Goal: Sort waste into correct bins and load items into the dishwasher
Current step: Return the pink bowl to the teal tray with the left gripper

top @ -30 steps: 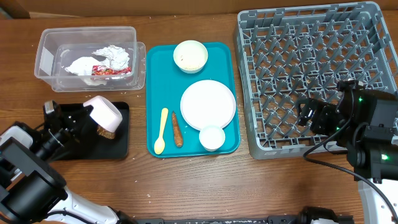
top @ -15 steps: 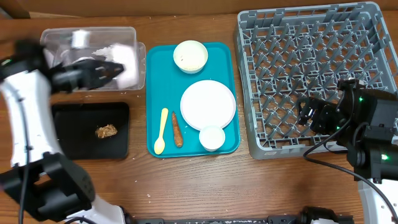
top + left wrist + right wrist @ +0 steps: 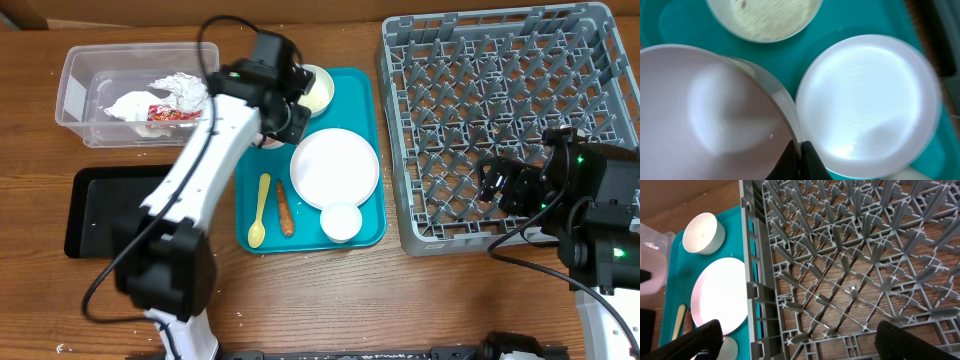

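The pale pink bowl still hangs above its spot, so my left gripper will next lower it onto the teal tray beside the white plate and let go of the bowl's rim.
My left gripper (image 3: 801,160) is shut on the rim of the pale pink bowl (image 3: 715,115), holding it over the teal tray (image 3: 250,110) beside the large white plate (image 3: 335,167). The white bowl (image 3: 308,88) with rice grains sits at the tray's far end. Also on the tray are the small cup (image 3: 341,221), the yellow spoon (image 3: 259,210) and the brown stick (image 3: 285,208). Over the front left part of the grey dish rack (image 3: 500,100) hangs my right gripper (image 3: 487,185), open and holding nothing.
The clear tub (image 3: 80,95) at the back left holds crumpled napkins (image 3: 160,95) and a red wrapper (image 3: 165,115). In front of the tub lies the black tray (image 3: 100,215), with my left arm crossing over its right part. Bare wooden table runs along the front.
My left arm swung with the pink bowl from over the black tray, past the clear tub, to above the teal tray. A brown clump was left on the black tray. The right arm stayed still.
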Tool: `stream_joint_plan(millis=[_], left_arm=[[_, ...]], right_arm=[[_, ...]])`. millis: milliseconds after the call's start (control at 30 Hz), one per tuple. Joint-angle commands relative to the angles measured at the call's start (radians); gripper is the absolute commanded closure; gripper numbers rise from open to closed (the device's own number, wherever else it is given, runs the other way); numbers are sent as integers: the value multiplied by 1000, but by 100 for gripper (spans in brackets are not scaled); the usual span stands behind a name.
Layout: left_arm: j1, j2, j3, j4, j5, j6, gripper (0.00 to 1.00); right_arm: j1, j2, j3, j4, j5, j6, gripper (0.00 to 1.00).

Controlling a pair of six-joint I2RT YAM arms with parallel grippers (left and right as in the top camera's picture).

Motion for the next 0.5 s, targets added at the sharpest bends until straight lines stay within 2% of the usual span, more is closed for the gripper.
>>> stream_joint_plan(millis=[0,333,367,400,433,467], left_arm=[[-3,78,12,-1,-229,-119,96],[-6,183,12,-2,-193,-135,96],[-6,182,12,-2,-190,-134,92],[-6,179,14,-4,-181,-134,67],[-6,174,32,-19,-166,-132,27],[-6,172,50,-31,-156,-132,19]], right_arm=[[-3,-4,28,0,-8,-1,0],[-3,-4,28,2,-8,-2,0],[-3,-4,28,2,-8,-1,0],[-3,-4,28,2,-8,-2,0],[-3,-4,28,2,-8,-2,0],[-3,-4,28,2,-8,-1,0]])
